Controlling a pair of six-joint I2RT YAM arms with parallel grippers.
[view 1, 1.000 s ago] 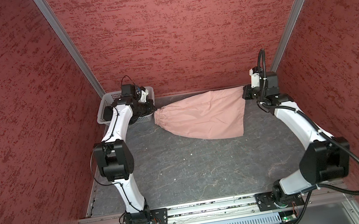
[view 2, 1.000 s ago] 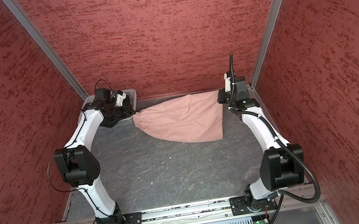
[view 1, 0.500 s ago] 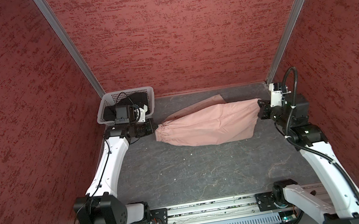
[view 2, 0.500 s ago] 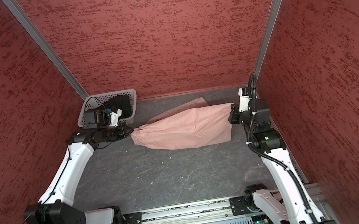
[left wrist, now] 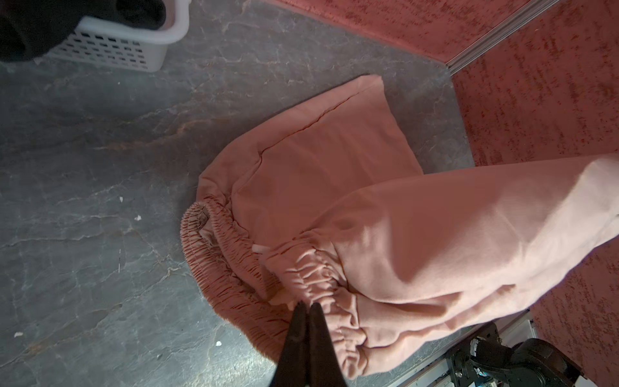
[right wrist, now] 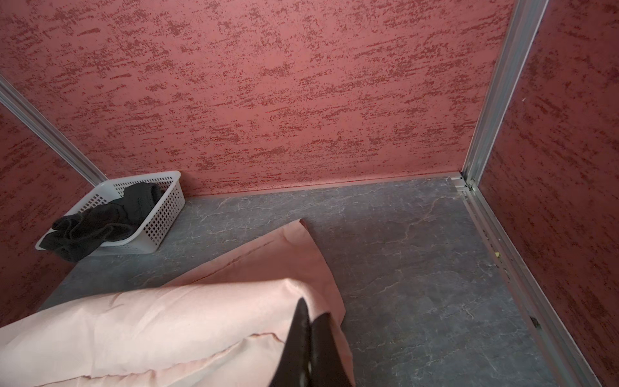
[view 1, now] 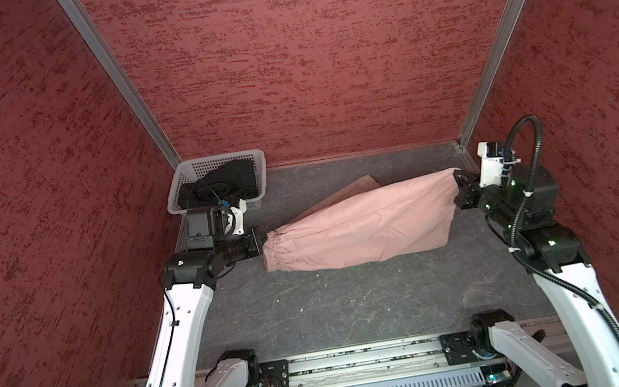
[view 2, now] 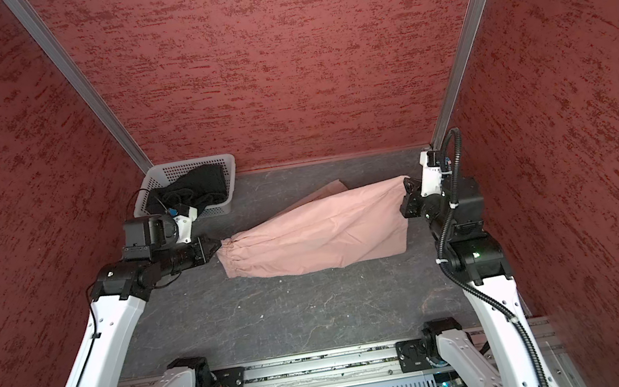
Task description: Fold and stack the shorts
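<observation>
I should carry the hem outward and down with my right gripper next and release it on the flat leg's far corner (view 1: 369,181) (right wrist: 299,226), which lies below and outward, so both legs match.
The dusty pink shorts (view 1: 363,228) (view 2: 318,233) hang stretched between my two grippers above the grey table, one leg still lying flat behind. My left gripper (view 1: 262,237) (left wrist: 308,306) is shut on the gathered elastic waistband (left wrist: 311,274). On the other side my right gripper (view 1: 459,184) (right wrist: 310,311) is shut on the hem corner of the pink shorts (right wrist: 167,321). The black shorts (view 1: 220,183) (right wrist: 100,221) lie crumpled in the white basket (view 1: 260,177) (view 2: 229,182) at the back left.
The basket (right wrist: 167,207) stands against the back wall in the left corner, just behind my left wrist. Red walls close in the table (view 1: 342,307) on three sides, and the right arm is near the back right corner post (view 1: 459,143). A metal rail (view 1: 367,358) runs along the front.
Both arms have pulled back from the rear wall toward the front, lifting and doubling the pink shorts over themselves. The basket with the black shorts is now uncovered.
</observation>
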